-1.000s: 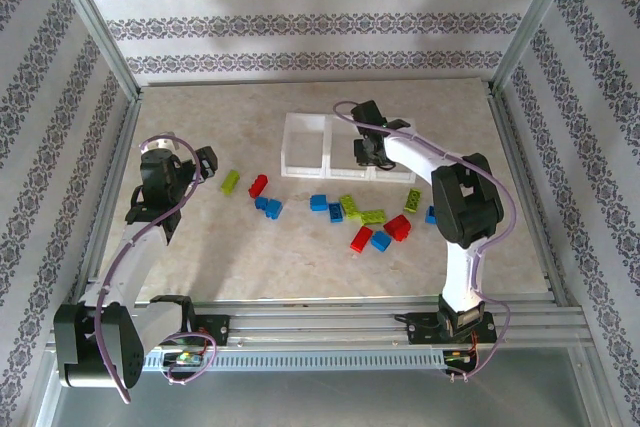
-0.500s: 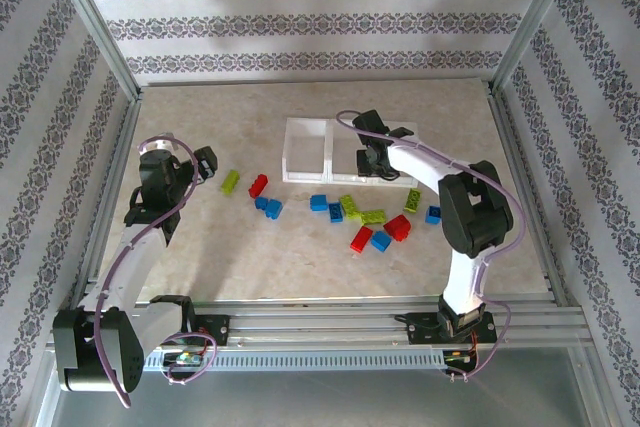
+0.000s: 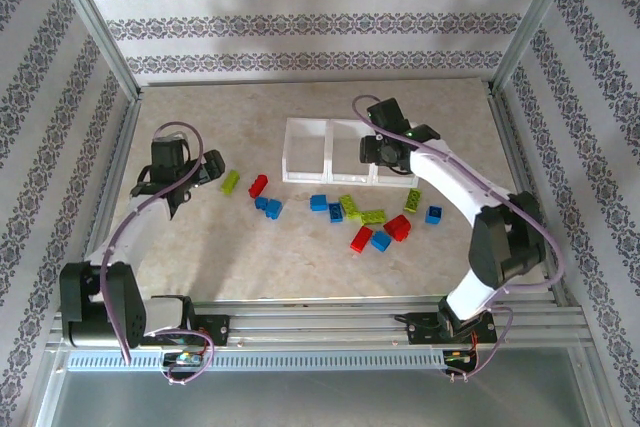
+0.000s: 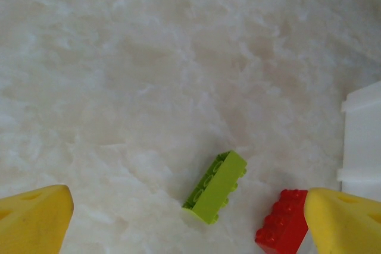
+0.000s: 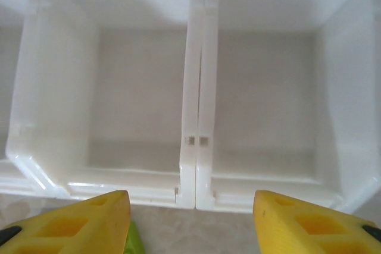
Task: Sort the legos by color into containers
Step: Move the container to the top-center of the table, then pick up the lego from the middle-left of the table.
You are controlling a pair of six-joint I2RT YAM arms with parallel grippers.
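The lime brick is below my left gripper, between the spread fingers. My left gripper needs to come down next around the long sides of the lime brick, clear of the red brick.
The white three-compartment tray stands at the back centre, and the compartments I can see are empty. Red, blue and lime legos lie scattered in front of it, among them a blue brick and a red brick. My left gripper is open, just left of a lime brick and a red brick. In the left wrist view the lime brick lies between the spread fingers, and the red brick touches neither. My right gripper is open and empty, at the tray's near wall where the middle and right compartments meet.
Aluminium frame rails run along the left, right and near edges of the table. The tray's corner lies to the right of the left gripper. A sliver of a lime brick shows beside the right gripper's left finger.
The left arm has lowered its gripper near the lime brick. The right arm has raised its gripper over the tray.
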